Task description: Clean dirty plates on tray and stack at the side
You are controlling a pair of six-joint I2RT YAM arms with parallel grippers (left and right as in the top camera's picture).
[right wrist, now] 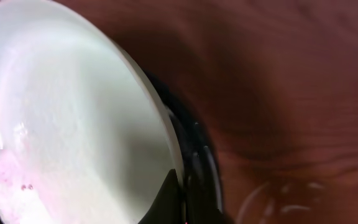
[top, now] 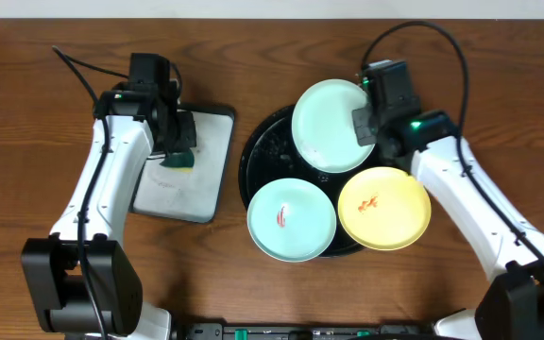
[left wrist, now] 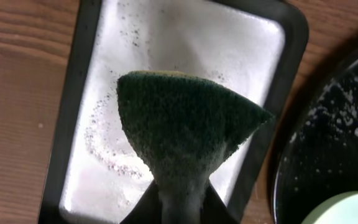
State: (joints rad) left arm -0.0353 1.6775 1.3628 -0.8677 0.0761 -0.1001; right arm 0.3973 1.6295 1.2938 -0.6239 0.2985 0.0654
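Note:
Next I will tilt my right gripper over the black tray (top: 258,161), then swing right in the overhead view and down to release, as bare tabletop lies beyond the yellow plate.
The black tray (top: 258,161) holds three plates. A mint-green plate (top: 327,123) at its back is tilted; my right gripper (top: 365,123) is shut on its right rim. In the right wrist view that plate (right wrist: 73,124) fills the left, with a faint pink smear low down, and the jaws (right wrist: 182,202) pinch its edge. A second mint plate (top: 291,220) with a red smear and a yellow plate (top: 383,208) with a red smear lie at the tray's front. My left gripper (top: 179,146) is shut on a dark green sponge (left wrist: 185,124) above the white-grey tray (left wrist: 185,37).
The rectangular white-grey tray (top: 187,175) with a dark rim lies left of the black tray and carries soapy foam. The black tray's wet rim (left wrist: 328,149) shows at the right of the left wrist view. Brown wood tabletop (top: 26,113) surrounds both trays.

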